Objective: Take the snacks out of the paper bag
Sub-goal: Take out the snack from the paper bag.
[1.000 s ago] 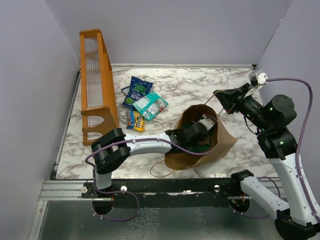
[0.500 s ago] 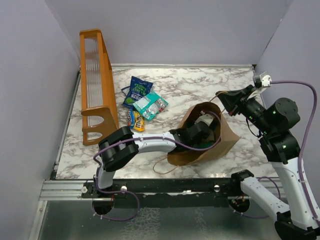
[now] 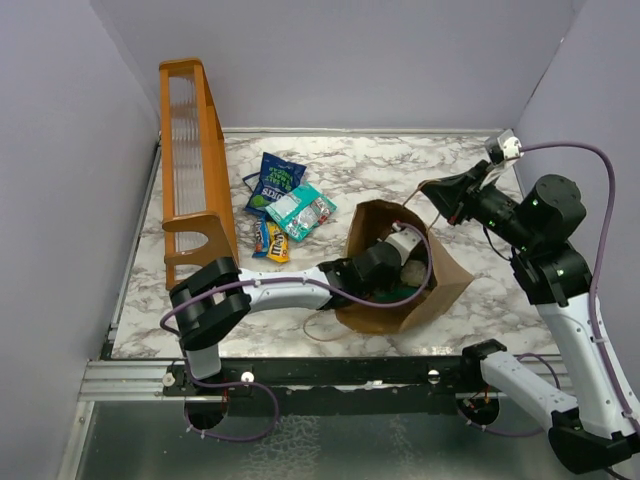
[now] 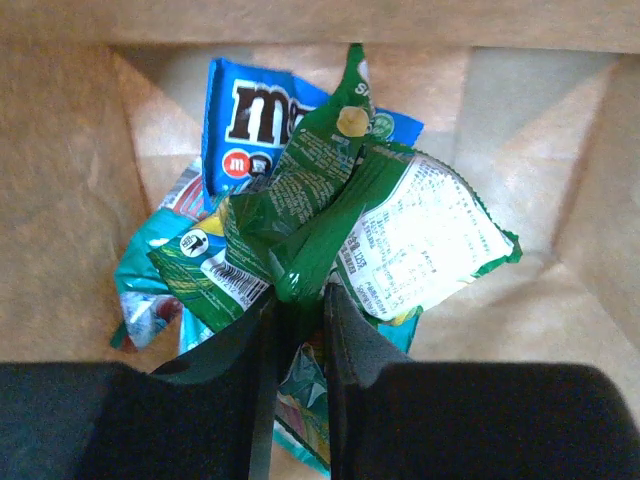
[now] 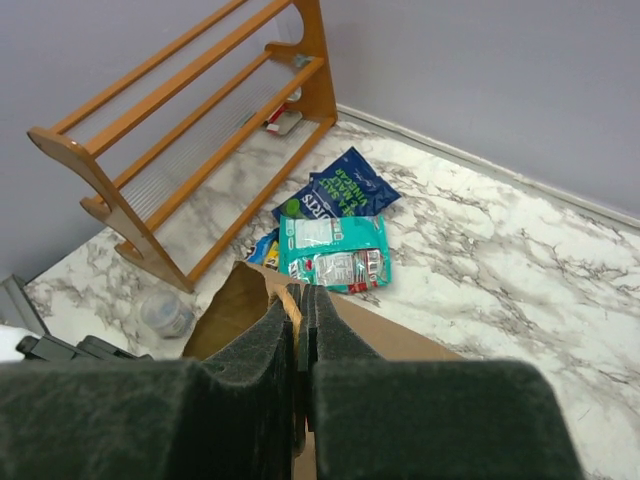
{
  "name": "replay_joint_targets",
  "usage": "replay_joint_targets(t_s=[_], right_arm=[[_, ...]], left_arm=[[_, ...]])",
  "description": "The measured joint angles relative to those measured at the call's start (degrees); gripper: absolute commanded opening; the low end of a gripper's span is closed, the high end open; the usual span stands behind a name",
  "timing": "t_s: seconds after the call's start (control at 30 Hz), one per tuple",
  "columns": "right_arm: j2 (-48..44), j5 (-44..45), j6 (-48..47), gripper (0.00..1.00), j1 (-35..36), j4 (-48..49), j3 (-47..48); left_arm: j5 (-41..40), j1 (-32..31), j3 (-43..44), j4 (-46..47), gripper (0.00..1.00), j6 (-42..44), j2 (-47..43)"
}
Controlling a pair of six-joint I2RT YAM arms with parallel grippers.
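My left gripper next rises from the bag, moves toward the snacks, and goes down to release the green packet beside the yellow-blue packet, as they already lie by the rack.
The brown paper bag lies on the marble table with its mouth facing left and up. My left gripper is deep inside it, shut on a crumpled green packet. Under that lie a blue M&M's packet and a teal packet. My right gripper is shut on the bag's cord handle and holds the mouth up; it also shows in the top view. Three snacks lie outside the bag: a blue pouch, a teal packet and a small yellow-blue packet.
An orange wooden rack stands along the left edge of the table. A small clear cup sits on the marble near the rack's foot. Grey walls enclose the table on three sides.
The bag's mouth has shifted left and stands more upright. My right gripper has moved up and left with the handle. My left arm stays in the bag.
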Motion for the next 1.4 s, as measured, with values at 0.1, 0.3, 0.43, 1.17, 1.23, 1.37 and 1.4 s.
replay_joint_targets(t_s=[0.1, 0.3, 0.43, 1.17, 1.23, 1.37, 1.4], right_arm=[[0.3, -0.4, -0.1, 0.02, 0.0, -0.1, 0.2], [2.9, -1.3, -0.1, 0.02, 0.0, -0.6, 1.0], [3.4, -1.1, -0.4, 0.02, 0.0, -1.7, 1.5], [-3.0, 15.9, -2.5, 0.03, 0.0, -2.1, -0.1], [-3.7, 17.9, -2.8, 0.03, 0.0, -2.1, -0.4], [-4.4, 19.7, -3.2, 0.03, 0.0, -2.2, -0.5], [-4.5, 19.8, -3.3, 0.03, 0.0, -2.2, -0.6]], left_arm=[[-1.6, -0.9, 5.1, -5.2, 0.0, 1.0, 0.3], [0.3, -1.8, 7.6, -7.8, 0.0, 1.4, -1.6], [2.5, -1.9, 7.6, -8.8, 0.0, 1.3, -3.8], [16.9, -1.9, 11.2, -23.0, 0.0, 9.5, -34.2], [16.2, -1.9, 12.1, -24.0, 0.0, 10.6, -37.0], [11.3, -1.9, 13.1, -24.4, 0.0, 12.2, -42.0], [7.6, -2.0, 13.7, -24.5, 0.0, 12.3, -42.8]])
